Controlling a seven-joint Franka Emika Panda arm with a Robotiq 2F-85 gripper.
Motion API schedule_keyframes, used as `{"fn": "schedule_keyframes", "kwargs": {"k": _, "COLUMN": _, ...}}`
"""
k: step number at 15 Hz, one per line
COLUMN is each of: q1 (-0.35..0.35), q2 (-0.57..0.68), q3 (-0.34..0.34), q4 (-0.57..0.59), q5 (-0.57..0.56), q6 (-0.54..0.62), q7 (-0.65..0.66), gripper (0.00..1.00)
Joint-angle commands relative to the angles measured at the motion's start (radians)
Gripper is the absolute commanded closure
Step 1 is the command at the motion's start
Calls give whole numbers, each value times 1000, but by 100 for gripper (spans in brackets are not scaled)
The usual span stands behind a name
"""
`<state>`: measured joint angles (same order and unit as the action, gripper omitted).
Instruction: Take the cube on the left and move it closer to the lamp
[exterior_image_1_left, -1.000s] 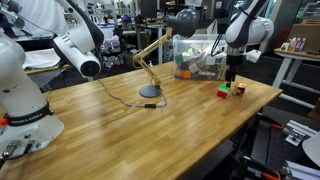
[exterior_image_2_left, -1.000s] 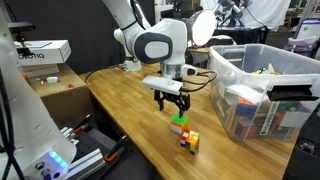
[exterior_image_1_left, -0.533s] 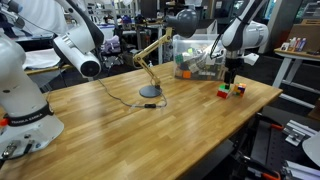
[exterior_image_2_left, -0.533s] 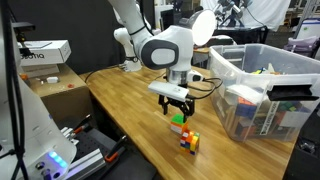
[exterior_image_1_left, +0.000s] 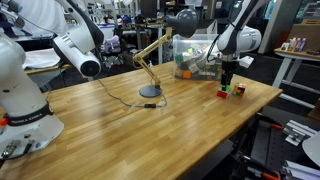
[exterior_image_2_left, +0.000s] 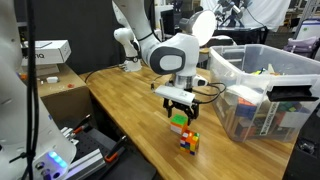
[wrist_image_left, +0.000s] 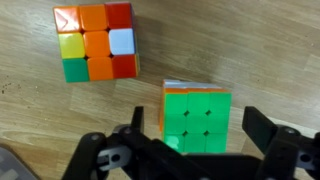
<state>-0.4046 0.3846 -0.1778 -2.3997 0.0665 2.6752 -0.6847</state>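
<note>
Next, my gripper lowers slightly, then closes both fingers onto the sides of the green-topped cube.
The cube (wrist_image_left: 197, 118), green on top, sits on the wooden table and lies between my gripper's (wrist_image_left: 198, 135) two open fingers, with a gap on each side. In both exterior views the gripper (exterior_image_2_left: 179, 108) (exterior_image_1_left: 227, 84) hangs just above this cube (exterior_image_2_left: 178, 124) (exterior_image_1_left: 223, 94). The lamp (exterior_image_1_left: 149, 92), with a tan jointed arm and a round dark base, stands toward the middle of the table, well away from the cube.
A second cube with red, orange and yellow faces (wrist_image_left: 93, 42) (exterior_image_2_left: 189, 142) (exterior_image_1_left: 240, 89) lies close beside the first. A clear plastic bin of items (exterior_image_2_left: 262, 92) (exterior_image_1_left: 196, 56) stands behind the cubes. The table edge (exterior_image_2_left: 135, 150) is near.
The gripper has moved sideways and lowered, so that it now sits over the green-topped cube. The cubes and lamp have not moved.
</note>
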Motion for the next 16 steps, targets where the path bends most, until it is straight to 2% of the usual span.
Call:
{"fn": "schedule_keyframes", "kwargs": {"k": 1, "q1": -41, "q2": 40, "q3": 35, "q4": 41, "q5": 7, "q6": 4, "q7": -22, "gripper": 0}}
{"fn": "schedule_keyframes", "kwargs": {"k": 5, "q1": -61, "q2": 71, "q3": 49, "q4": 62, "q5": 7, "q6": -1, "q7": -23, "gripper": 0}}
{"fn": "schedule_keyframes", "kwargs": {"k": 6, "q1": -68, "q2": 74, "q3": 54, "q4": 65, "q5": 11, "q6": -3, "q7": -26, "gripper": 25}}
{"fn": "schedule_keyframes", "kwargs": {"k": 7, "q1": -76, "q2": 77, "q3": 61, "q4": 66, "q5": 16, "q6": -1, "q7": -30, "gripper": 28}}
{"fn": "schedule_keyframes", "kwargs": {"k": 12, "q1": -88, "q2": 64, "q3": 75, "q4": 57, "q5": 11, "q6": -2, "q7": -28, "gripper": 62}}
{"fn": "schedule_keyframes", "kwargs": {"k": 16, "q1": -68, "q2": 47, "q3": 58, "q4": 36, "q5": -4, "q6": 14, "q7": 7, "gripper": 63}}
